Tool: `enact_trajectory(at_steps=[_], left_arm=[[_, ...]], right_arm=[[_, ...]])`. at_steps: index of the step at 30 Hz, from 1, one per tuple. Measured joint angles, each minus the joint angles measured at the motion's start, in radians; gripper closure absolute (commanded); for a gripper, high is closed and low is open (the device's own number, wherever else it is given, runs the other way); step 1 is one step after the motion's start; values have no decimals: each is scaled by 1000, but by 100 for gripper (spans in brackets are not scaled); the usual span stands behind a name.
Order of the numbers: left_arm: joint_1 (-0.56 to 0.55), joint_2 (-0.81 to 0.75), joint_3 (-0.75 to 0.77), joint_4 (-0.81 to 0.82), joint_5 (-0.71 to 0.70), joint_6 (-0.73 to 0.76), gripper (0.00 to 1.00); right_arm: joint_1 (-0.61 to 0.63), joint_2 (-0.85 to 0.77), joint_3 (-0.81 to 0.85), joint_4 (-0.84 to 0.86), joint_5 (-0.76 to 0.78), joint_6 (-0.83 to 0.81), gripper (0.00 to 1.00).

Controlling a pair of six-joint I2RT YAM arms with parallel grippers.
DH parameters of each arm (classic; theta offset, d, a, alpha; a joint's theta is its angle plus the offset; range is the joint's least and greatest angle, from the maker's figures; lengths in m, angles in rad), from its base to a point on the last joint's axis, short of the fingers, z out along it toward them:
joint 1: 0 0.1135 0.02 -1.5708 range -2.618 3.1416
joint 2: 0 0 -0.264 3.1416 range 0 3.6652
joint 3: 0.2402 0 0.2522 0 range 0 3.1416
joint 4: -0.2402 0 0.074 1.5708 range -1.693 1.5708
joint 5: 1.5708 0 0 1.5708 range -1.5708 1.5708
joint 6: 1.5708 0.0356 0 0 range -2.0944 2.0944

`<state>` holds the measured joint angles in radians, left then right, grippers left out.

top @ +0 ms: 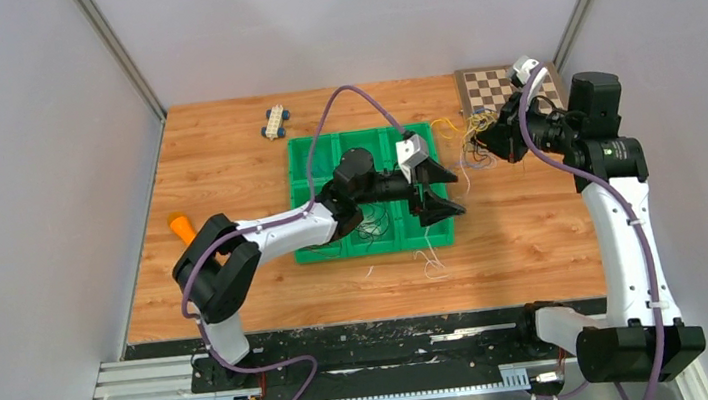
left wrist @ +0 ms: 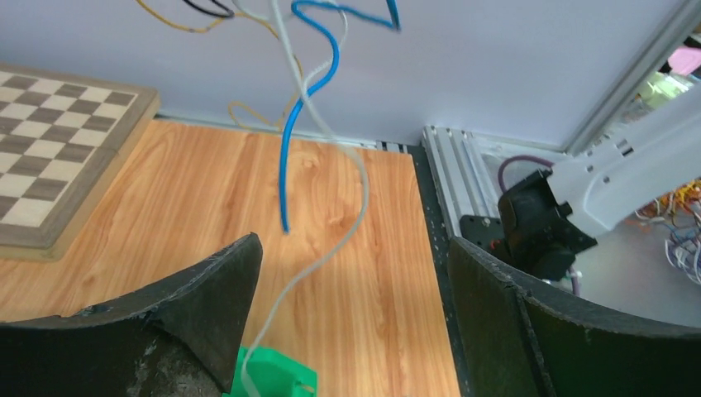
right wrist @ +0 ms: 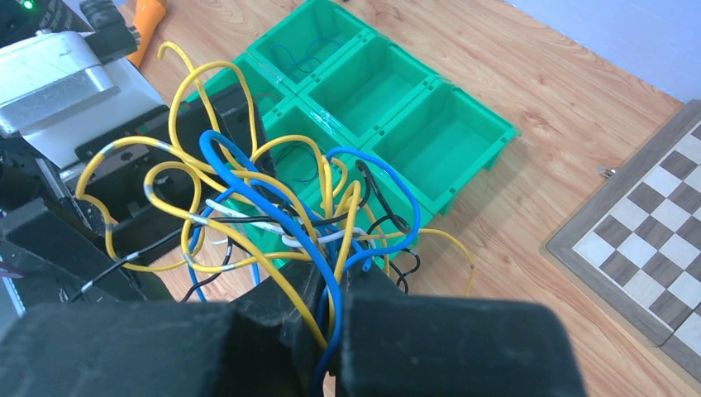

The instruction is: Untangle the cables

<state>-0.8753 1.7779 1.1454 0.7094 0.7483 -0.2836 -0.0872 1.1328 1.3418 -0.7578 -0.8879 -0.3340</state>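
I should next move my right gripper down over the bare tabletop between the green bin tray and the chessboard and release the tangle, because the wood there is clear.
My right gripper is shut on a tangle of thin cables, yellow, blue, black and white, and holds it up above the table's right side; the bundle shows small in the top view. My left gripper is open with wide jaws over the right end of the green bin tray. In the left wrist view a white cable and a blue cable hang down between the open fingers, touching neither. Some dark cables lie in a tray compartment.
A chessboard lies at the back right, also in the right wrist view. A small toy car stands at the back. An orange object lies at the left. Loose white wire lies in front of the tray.
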Motion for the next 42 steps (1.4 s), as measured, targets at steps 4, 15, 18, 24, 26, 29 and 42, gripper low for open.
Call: enact_trajectory(at_steps=[4, 15, 18, 24, 26, 29, 42], left_arm=[[-29, 60, 69, 53, -52, -47, 19], [-48, 107, 139, 140, -103, -191, 100], [-48, 51, 86, 108, -103, -191, 100], [-27, -109, 9, 9, -134, -163, 100], [-11, -137, -16, -14, -140, -152, 100], [3, -147, -47, -58, -139, -135, 94], [5, -138, -52, -60, -4, -111, 99]], right_arm=[[6, -13, 0, 12, 26, 25, 100], [6, -29, -15, 29, 187, 41, 100], [-2, -28, -35, 45, 238, 40, 100], [-53, -11, -72, 49, 213, 43, 100], [-58, -3, -72, 50, 177, 45, 100], [-67, 5, -77, 51, 140, 47, 100], [-112, -24, -77, 135, -3, 226, 100]])
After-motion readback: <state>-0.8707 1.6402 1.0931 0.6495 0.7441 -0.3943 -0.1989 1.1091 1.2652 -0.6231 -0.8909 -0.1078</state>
